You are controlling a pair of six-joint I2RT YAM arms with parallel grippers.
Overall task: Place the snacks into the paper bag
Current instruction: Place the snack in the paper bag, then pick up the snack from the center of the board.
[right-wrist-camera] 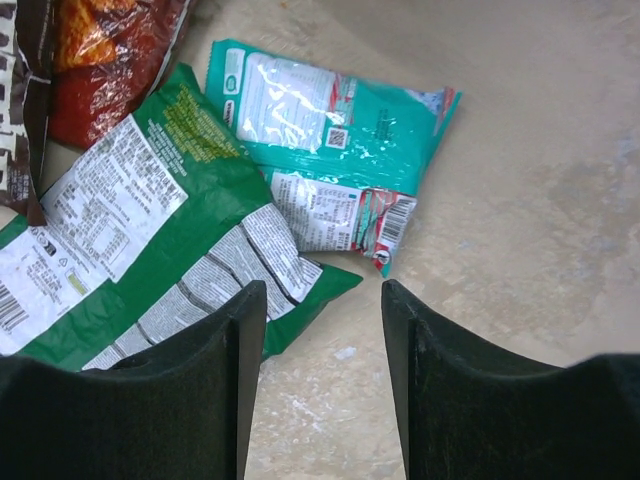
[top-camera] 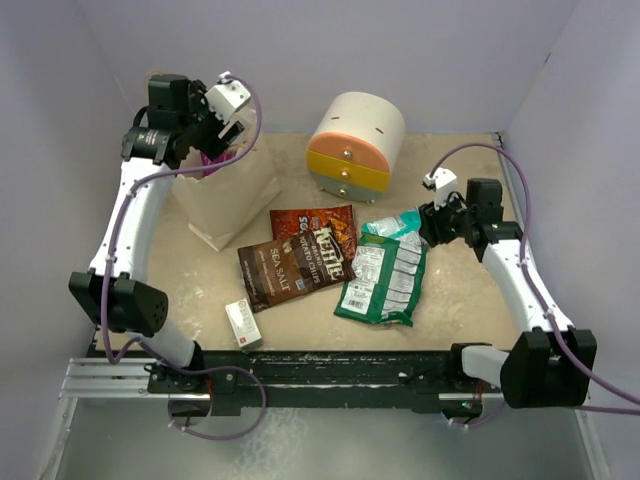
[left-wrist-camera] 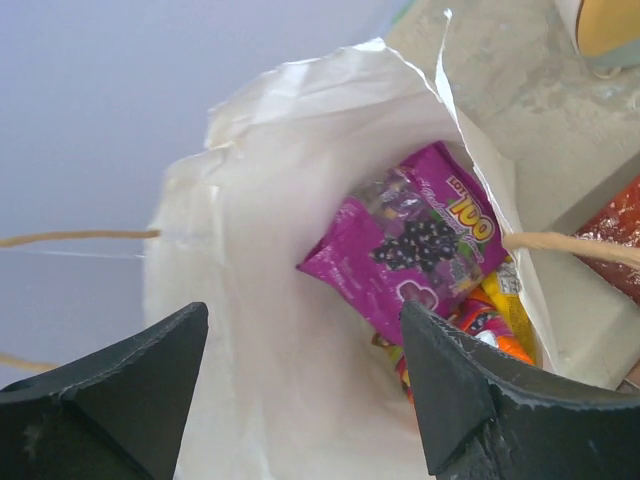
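Note:
My right gripper next lowers and shifts over the teal packet's barcode corner (top-camera: pixel 420 239) (right-wrist-camera: pixel 388 230), open fingers astride it, since that corner lies clear of the green bag.
The paper bag (top-camera: pixel 225 195) stands at the back left; its pale inside (left-wrist-camera: pixel 260 300) fills the left wrist view. In it lie a purple candy pack (left-wrist-camera: pixel 415 240) and orange and yellow packs (left-wrist-camera: pixel 495 310). My left gripper (top-camera: pixel 222 135) hangs open and empty over the bag's mouth (left-wrist-camera: pixel 305 325). On the table lie a red-brown chip bag (top-camera: pixel 325 240), a dark brown bag (top-camera: pixel 275 272), a green bag (top-camera: pixel 385 280) and a teal packet (top-camera: pixel 392 225). My right gripper (top-camera: pixel 432 222) is open and empty just right of the teal packet (right-wrist-camera: pixel 330 115) and the green bag (right-wrist-camera: pixel 150 215).
A round white-orange-yellow drawer unit (top-camera: pixel 355 145) stands at the back centre. A small white box with red marks (top-camera: pixel 243 324) lies near the front edge. Purple walls close in the sides and back.

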